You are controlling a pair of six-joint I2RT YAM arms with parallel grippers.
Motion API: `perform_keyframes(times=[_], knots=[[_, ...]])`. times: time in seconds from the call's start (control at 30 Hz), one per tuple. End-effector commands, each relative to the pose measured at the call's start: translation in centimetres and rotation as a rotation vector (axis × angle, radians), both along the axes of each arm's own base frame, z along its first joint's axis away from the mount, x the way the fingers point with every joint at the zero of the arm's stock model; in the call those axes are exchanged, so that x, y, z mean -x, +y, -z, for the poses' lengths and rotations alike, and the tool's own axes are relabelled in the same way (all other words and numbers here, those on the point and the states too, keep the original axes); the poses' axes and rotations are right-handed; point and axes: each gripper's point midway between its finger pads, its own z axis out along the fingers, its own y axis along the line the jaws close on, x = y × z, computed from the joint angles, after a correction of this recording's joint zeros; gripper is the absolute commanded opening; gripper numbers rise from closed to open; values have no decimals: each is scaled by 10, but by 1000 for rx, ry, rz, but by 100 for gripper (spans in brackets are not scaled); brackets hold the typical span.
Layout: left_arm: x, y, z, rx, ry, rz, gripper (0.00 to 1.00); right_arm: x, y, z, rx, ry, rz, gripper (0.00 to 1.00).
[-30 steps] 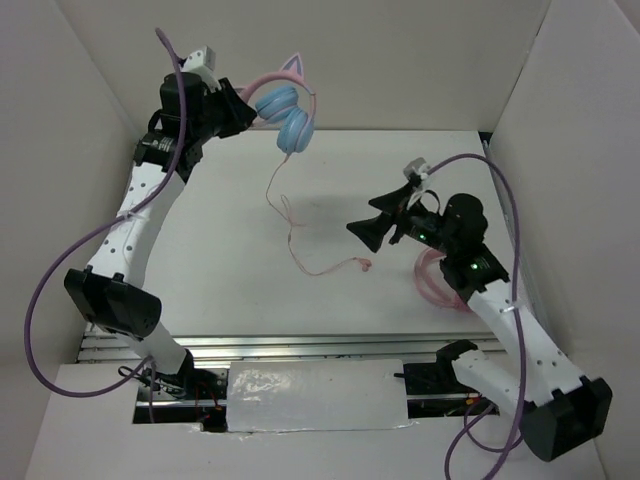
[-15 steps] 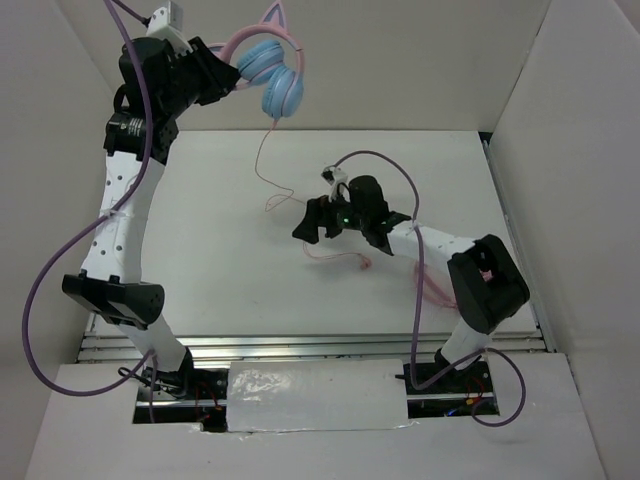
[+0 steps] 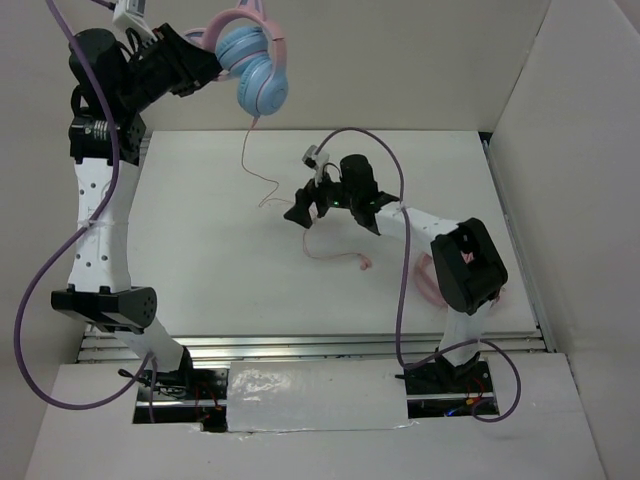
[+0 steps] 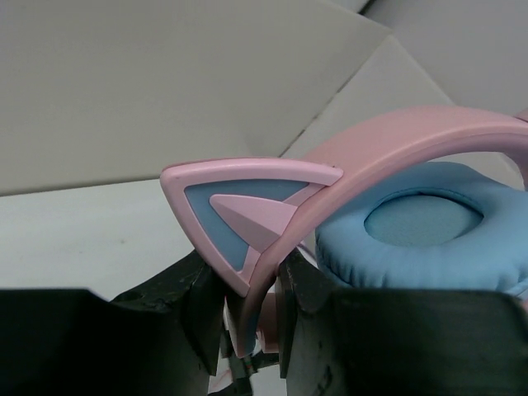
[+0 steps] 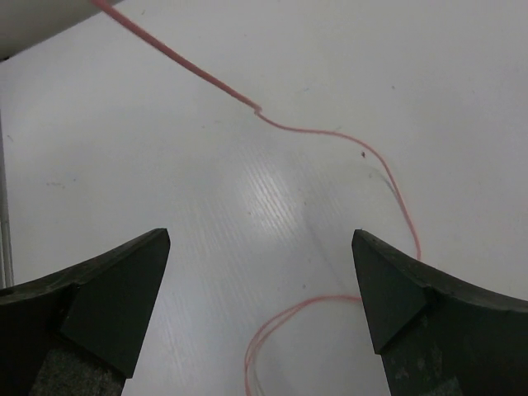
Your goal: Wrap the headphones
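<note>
The robot's right gripper should next move outward and to the left in the top view, onto the cable [image 3: 249, 150] below the hanging earcup, because the cable leaves the table there.
The headphones [image 3: 256, 72], with light blue earcups, a pink headband and cat ears, hang high at the back left. My left gripper [image 3: 212, 56] is shut on the headband, seen close in the left wrist view [image 4: 254, 289] beside a blue earcup [image 4: 425, 227]. The thin pink cable [image 3: 249, 150] drops from the earcup to the table, and its plug end [image 3: 365, 264] lies near the middle. My right gripper [image 3: 300, 211] is open and empty, low over the table beside the cable. The right wrist view shows the cable [image 5: 330, 133] ahead of the open fingers [image 5: 260, 247].
A pair of pink headphones [image 3: 430, 280] lies at the right by my right arm's elbow. White walls [image 3: 580, 150] close in the table on the left, back and right. A metal rail [image 3: 300, 345] runs along the near edge.
My left arm has lifted the headphones higher and to the left, drawing the cable up. My right arm has swung left across the table to the cable.
</note>
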Motion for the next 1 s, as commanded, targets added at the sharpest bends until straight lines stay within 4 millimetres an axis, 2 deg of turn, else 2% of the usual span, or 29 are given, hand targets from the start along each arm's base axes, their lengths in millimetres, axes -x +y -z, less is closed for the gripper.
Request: perform_keyframes(times=[0.0,0.03,0.07,0.17,0.2,0.23,0.27,0.3,0.33,0.37,0.4,0.43,0.47,0.5,0.53,0.57,0.6,0.63,0.67,0.7,0.73,0.77,0.8,0.83,0.87,0.9,0.93,0.97], knots=[[49,-13,-74,63,-212,150,0,12,40,-19,-38,-113,-153,100],[53,-13,-81,83,-219,163,0,13,47,-20,-49,-118,-161,100],[55,-16,-85,88,-235,185,0,17,57,-12,-60,-95,-183,100],[57,-11,-92,101,-246,213,0,5,81,-23,-117,-110,-156,100],[57,-11,-91,113,-234,227,0,-6,88,-46,-169,-162,-137,100],[59,-12,-92,113,-242,237,0,-13,96,-41,-205,-124,-120,100],[60,-13,-94,117,-253,244,0,-18,102,-54,-280,-100,-111,100],[62,-14,-94,122,-247,258,0,-26,110,-76,-335,-114,-104,100],[66,-16,-96,118,-260,271,0,-33,117,-68,-369,-54,-94,100],[69,-15,-98,118,-263,272,0,-37,120,-77,-415,-60,-100,97],[71,-16,-97,117,-261,282,0,-44,123,-94,-460,-71,-92,94],[72,-17,-95,112,-257,298,0,-48,126,-88,-474,-51,-95,88],[75,-17,-96,111,-261,305,0,-49,126,-92,-504,-19,-97,82],[78,-17,-93,109,-255,314,0,-57,122,-101,-529,-29,-80,62],[79,-17,-90,105,-249,324,0,-59,119,-100,-534,-28,-95,51],[84,-15,-91,93,-259,322,0,-61,115,-100,-545,-1,-89,27],[80,-15,-82,94,-238,321,0,-69,103,-98,-540,5,-78,10],[78,-15,-77,90,-230,317,0,-68,96,-105,-538,5,-81,1],[84,-15,-76,63,-247,321,0,-72,86,-90,-503,37,-56,0],[78,-14,-59,56,-185,321,0,-80,62,-101,-483,-4,-44,0],[76,-13,-53,39,-171,315,0,-88,46,-100,-463,2,-11,0],[74,-13,-45,-20,-195,300,0,-91,31,-84,-417,56,31,0],[65,-12,-28,-35,-160,277,0,-95,11,-100,-408,32,61,0],[60,-12,-12,-57,-128,256,0,-114,-23,-99,-379,17,135,0],[57,-12,-3,-133,-164,213,0,-120,-42,-93,-335,60,178,0],[51,-22,26,-160,-116,228,0,-124,-59,-103,-312,57,211,0],[58,-36,41,-191,-99,264,0,-133,-89,-94,-249,91,267,0],[48,-39,72,-252,-68,245,0,-135,-102,-114,-229,56,282,0]])
